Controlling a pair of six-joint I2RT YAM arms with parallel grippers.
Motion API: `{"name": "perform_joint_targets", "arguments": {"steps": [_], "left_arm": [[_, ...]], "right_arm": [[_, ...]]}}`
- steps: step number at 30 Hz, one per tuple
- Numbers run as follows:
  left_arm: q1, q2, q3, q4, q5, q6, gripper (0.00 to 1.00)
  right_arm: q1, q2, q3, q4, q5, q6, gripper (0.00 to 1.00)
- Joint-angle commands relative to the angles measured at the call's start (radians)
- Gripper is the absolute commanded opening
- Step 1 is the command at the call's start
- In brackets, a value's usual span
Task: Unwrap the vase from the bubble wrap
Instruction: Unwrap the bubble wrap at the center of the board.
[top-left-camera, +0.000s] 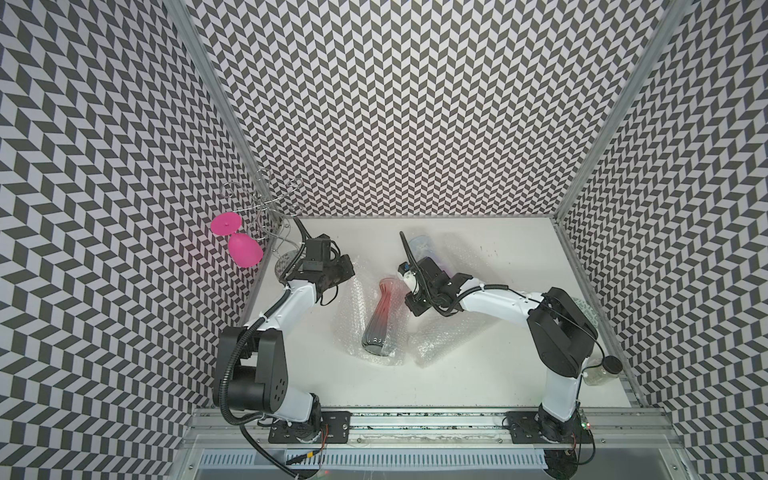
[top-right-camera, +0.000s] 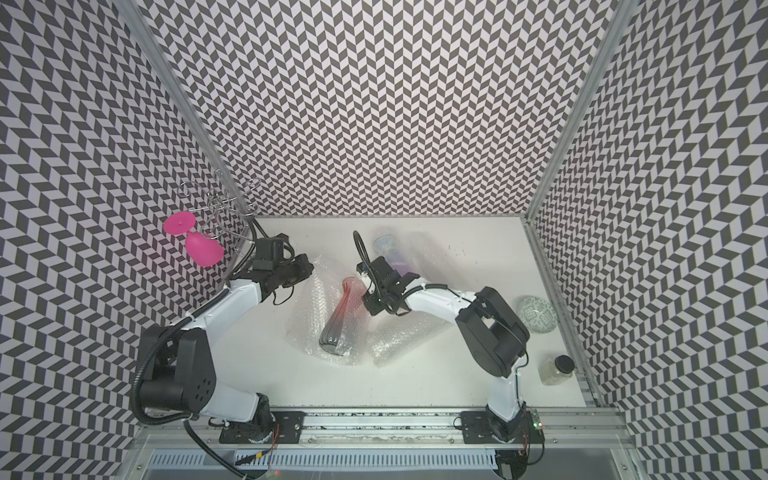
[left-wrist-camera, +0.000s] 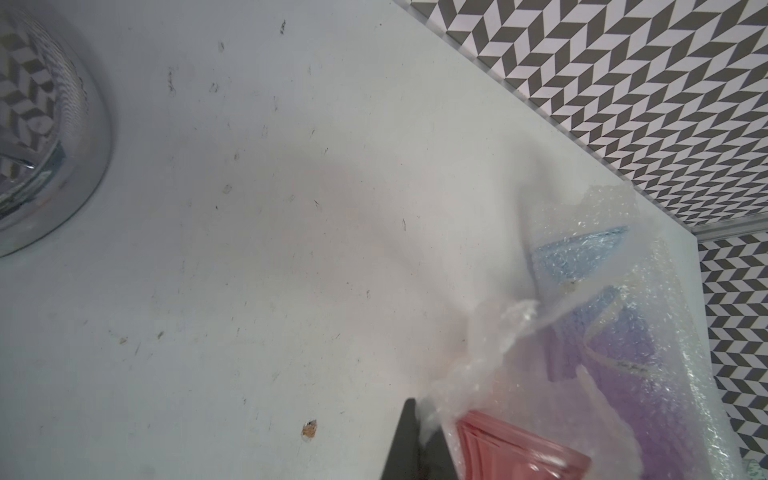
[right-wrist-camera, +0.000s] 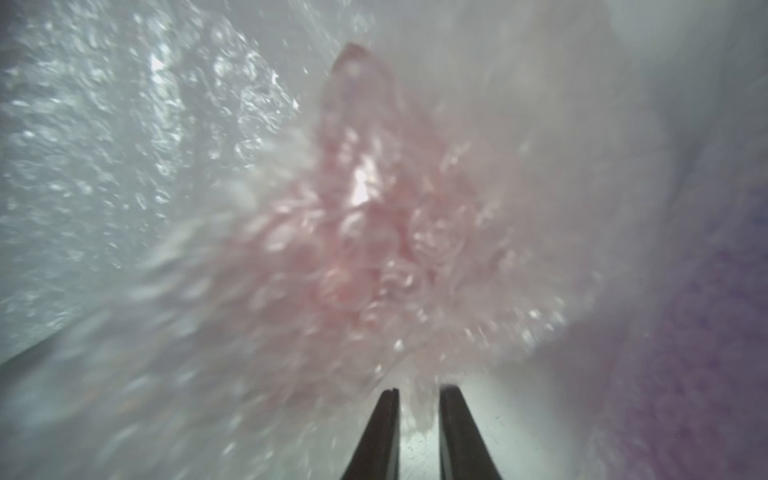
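The left gripper pulls away from the vase toward the bare tabletop by the wire rack (left-wrist-camera: 208, 360) and releases the bubble wrap's edge next, because bubble wrap bunches beside the vase's rim.
A glass vase (top-left-camera: 380, 324) (top-right-camera: 338, 322), red at the mouth and dark at the base, lies on its side mid-table on an opened sheet of bubble wrap (top-left-camera: 349, 332) (top-right-camera: 303, 320). My left gripper (left-wrist-camera: 424, 419) is shut on a bunched edge of that sheet, just beside the vase's red rim (left-wrist-camera: 519, 449). My right gripper (right-wrist-camera: 417, 392) sits at the vase's mouth, its jaws a little apart with a loose fold of wrap between them. The vase shows there as a pink blur (right-wrist-camera: 365, 232) through the plastic. In both top views the right wrist hides its own fingers.
A second blue-and-purple vase (top-left-camera: 424, 245) (left-wrist-camera: 615, 332) lies wrapped at the back. Another crumpled sheet (top-left-camera: 436, 345) is to the right. A pink glass (top-left-camera: 239, 245) hangs on a wire rack (top-left-camera: 266, 203) at back left. A jar (top-right-camera: 557, 370) and patterned plate (top-right-camera: 536, 313) stand right.
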Motion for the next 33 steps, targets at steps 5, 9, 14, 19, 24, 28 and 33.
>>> {"name": "perform_joint_targets", "arguments": {"steps": [5,9,14,19,24,28,33], "left_arm": [[0.036,-0.074,0.008,-0.064,-0.065,0.062,0.00],[0.056,-0.098,0.019,-0.094,-0.083,0.081,0.00],[0.074,-0.112,0.018,-0.100,-0.083,0.087,0.00],[0.076,-0.129,0.045,-0.125,-0.108,0.112,0.00],[0.107,-0.150,0.052,-0.136,-0.138,0.150,0.00],[0.134,-0.160,0.051,-0.130,-0.161,0.171,0.00],[0.135,-0.148,0.070,-0.133,-0.217,0.201,0.00]], "right_arm": [[-0.004,-0.045,0.144,-0.098,0.063,0.011,0.50],[0.017,-0.036,0.215,-0.133,0.064,0.014,0.76],[0.044,-0.002,0.256,-0.130,0.024,0.013,0.90],[0.054,0.070,0.261,-0.159,0.050,0.012,0.91],[0.020,0.059,0.181,-0.150,0.089,0.026,0.70],[-0.035,0.030,0.134,-0.143,0.068,0.047,0.46],[-0.070,0.003,0.099,-0.153,0.066,0.033,0.38]]}}
